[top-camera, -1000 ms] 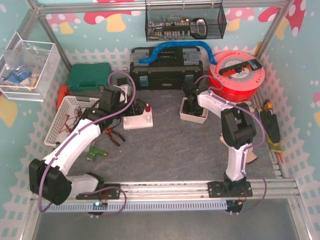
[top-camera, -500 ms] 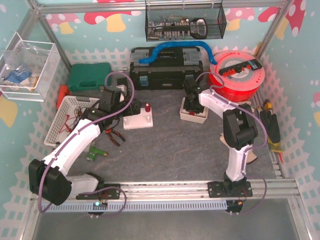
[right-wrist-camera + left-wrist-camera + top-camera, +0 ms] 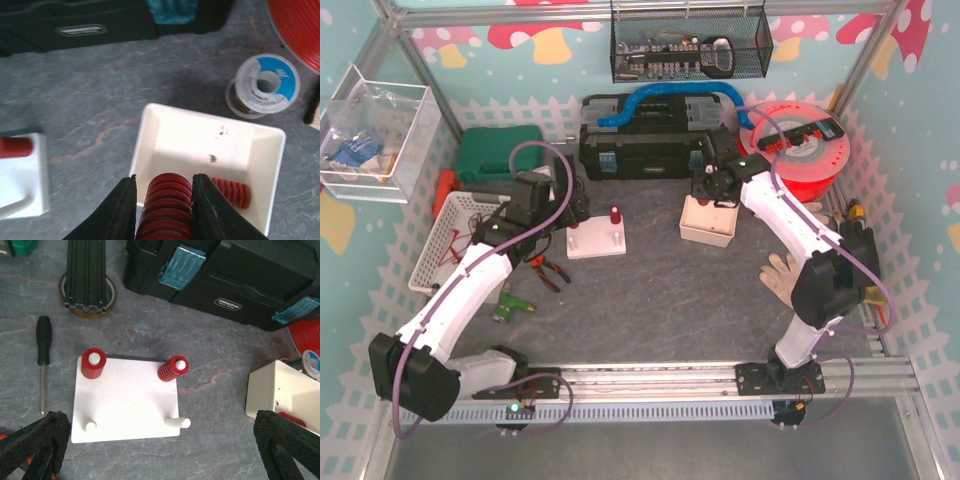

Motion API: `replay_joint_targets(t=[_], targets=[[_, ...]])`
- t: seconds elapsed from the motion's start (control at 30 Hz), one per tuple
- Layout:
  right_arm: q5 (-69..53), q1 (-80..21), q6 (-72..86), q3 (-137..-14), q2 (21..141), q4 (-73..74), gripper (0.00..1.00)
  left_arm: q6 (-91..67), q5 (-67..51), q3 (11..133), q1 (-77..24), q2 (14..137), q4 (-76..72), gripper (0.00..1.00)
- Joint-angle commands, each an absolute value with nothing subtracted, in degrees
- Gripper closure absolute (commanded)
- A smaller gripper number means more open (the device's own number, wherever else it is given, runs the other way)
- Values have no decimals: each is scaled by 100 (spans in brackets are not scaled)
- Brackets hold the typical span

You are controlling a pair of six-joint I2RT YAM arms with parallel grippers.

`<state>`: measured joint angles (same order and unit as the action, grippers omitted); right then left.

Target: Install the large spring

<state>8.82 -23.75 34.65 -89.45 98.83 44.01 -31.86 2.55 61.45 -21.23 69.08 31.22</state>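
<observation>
The near peg on the box's side (image 3: pixel 617 238) (image 3: pixel 16 207) is bare, so my right gripper will next move the large red spring to the left in the top view and down onto it.
My right gripper (image 3: pixel 164 200) is shut on a large red spring (image 3: pixel 167 207) and holds it above the near left part of the white box (image 3: pixel 150 130). Another red spring (image 3: pixel 231 192) lies in the box. In the top view the right gripper (image 3: pixel 713 185) hangs over the box (image 3: pixel 708 232). The white peg plate (image 3: pixel 125 405) carries two red springs on its far pegs, left (image 3: pixel 93 363) and right (image 3: pixel 173 368). Its two near pegs, left (image 3: pixel 90 426) and right (image 3: pixel 180 422), are bare. My left gripper (image 3: pixel 160 450) is open and empty, above the plate's near edge.
A black toolbox (image 3: pixel 650 135) and a red spool (image 3: pixel 795 150) stand behind. A wire reel (image 3: pixel 265 82) lies beyond the box. A screwdriver (image 3: pixel 43 355) lies left of the plate, and a black extrusion (image 3: pixel 87 275) stands behind the plate's left end. A white basket (image 3: pixel 460 235), pliers (image 3: pixel 548 270) and a glove (image 3: pixel 783 268) are around.
My right gripper has risen out of the box with the large spring, and its arm has swung outward, uncovering the glove. My left gripper has drawn back a little to the left of the plate.
</observation>
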Motion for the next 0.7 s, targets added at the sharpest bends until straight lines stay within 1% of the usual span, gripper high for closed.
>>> replay_joint_targets(t=[0.0, 0.17, 0.27, 0.37, 0.5, 0.67], targets=[[520, -2671, 3242, -9451, 9629, 4830, 92, -3071, 526, 6179, -2091, 6676, 3116, 1], [460, -3352, 3369, -9931, 9776, 5119, 92, -3086, 609, 5974, -2063, 6317, 3182, 1], [429, -3736, 3485, -10196, 10019, 5218, 92, -3041, 780, 5772, -2049, 6057, 3173, 1], [445, -4041, 3467, -10464, 10296, 5236, 93, -2861, 693, 5738, -2048, 5968, 3198, 1], [438, -4273, 3464, -10716, 10704, 5234, 94, -2660, 583, 5718, -2049, 5822, 3208, 1], [332, -4466, 3333, -11119, 11369, 5238, 94, -2530, 926, 5685, -2052, 5622, 3256, 1]])
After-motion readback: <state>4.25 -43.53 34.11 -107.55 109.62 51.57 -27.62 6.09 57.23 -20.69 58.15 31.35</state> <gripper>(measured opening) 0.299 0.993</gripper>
